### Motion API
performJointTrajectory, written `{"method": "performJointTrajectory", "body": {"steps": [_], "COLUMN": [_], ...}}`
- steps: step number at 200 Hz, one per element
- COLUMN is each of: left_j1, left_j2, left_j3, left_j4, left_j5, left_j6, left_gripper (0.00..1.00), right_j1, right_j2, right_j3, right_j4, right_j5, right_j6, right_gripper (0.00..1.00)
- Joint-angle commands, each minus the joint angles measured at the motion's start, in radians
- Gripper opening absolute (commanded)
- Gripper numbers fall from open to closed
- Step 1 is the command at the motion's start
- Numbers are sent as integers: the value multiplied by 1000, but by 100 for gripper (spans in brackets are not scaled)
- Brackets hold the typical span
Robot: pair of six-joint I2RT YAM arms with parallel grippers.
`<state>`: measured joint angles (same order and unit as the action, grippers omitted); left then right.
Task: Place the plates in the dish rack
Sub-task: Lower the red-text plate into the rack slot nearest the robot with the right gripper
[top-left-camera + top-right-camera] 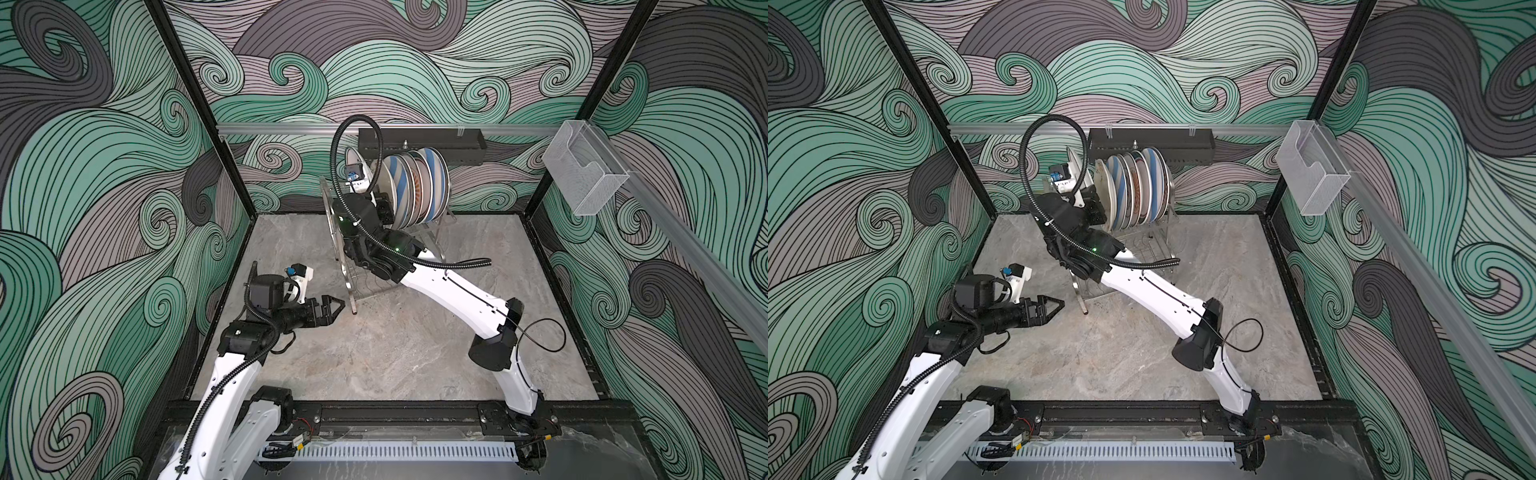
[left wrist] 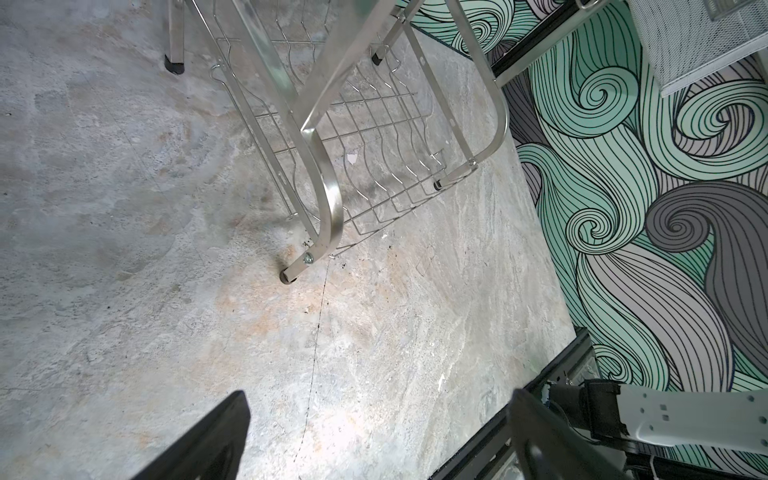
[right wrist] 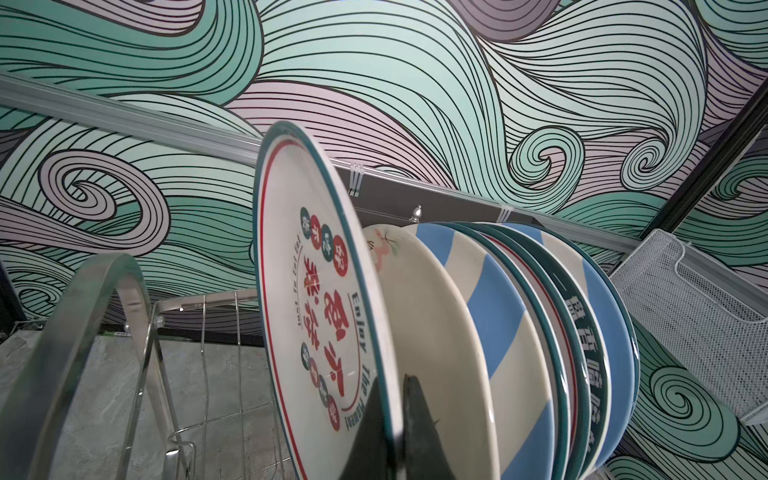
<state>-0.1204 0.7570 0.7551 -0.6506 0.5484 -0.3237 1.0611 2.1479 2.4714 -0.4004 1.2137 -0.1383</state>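
The teal-rimmed plate stands higher than the row of plates, and next my right gripper will lower it into the rack (image 1: 1144, 245) space below, beside the cream plate (image 1: 1104, 192), and release it.
The steel dish rack (image 1: 358, 291) (image 1: 1144, 245) stands at the back of the marble table. Several plates (image 1: 417, 189) (image 1: 1133, 187) stand on edge in its upper tier. My right gripper (image 3: 392, 401) is shut on the lower rim of a teal-rimmed plate (image 3: 316, 291) with red and black characters, held upright just left of that row, next to a cream plate (image 3: 436, 332). This held plate (image 1: 1075, 164) shows in a top view behind the cable loop. My left gripper (image 1: 338, 305) (image 2: 380, 411) hangs open above the table, left of the rack's front leg (image 2: 291, 274), holding nothing.
A black perforated tray (image 1: 419, 141) hangs on the back wall rail just behind the plates. A white wire mesh box (image 1: 586, 174) is mounted on the right wall. The rack's arched side frame (image 3: 83, 332) stands close to the held plate. A black frame rail (image 1: 395, 411) borders the table's front.
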Motion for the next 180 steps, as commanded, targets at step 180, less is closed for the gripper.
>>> {"method": "performJointTrajectory", "body": {"steps": [180], "left_j1": [-8], "left_j2": [-8], "left_j3": [2], "left_j4": [2], "left_j5": [-1], "left_j6": [23], "left_gripper": [98], "right_j1": [-40], "right_j2": [-20], "right_j3": [-64], "right_j4": [-43], "right_j5": [12], "right_j6": [160], "right_gripper": [0]}}
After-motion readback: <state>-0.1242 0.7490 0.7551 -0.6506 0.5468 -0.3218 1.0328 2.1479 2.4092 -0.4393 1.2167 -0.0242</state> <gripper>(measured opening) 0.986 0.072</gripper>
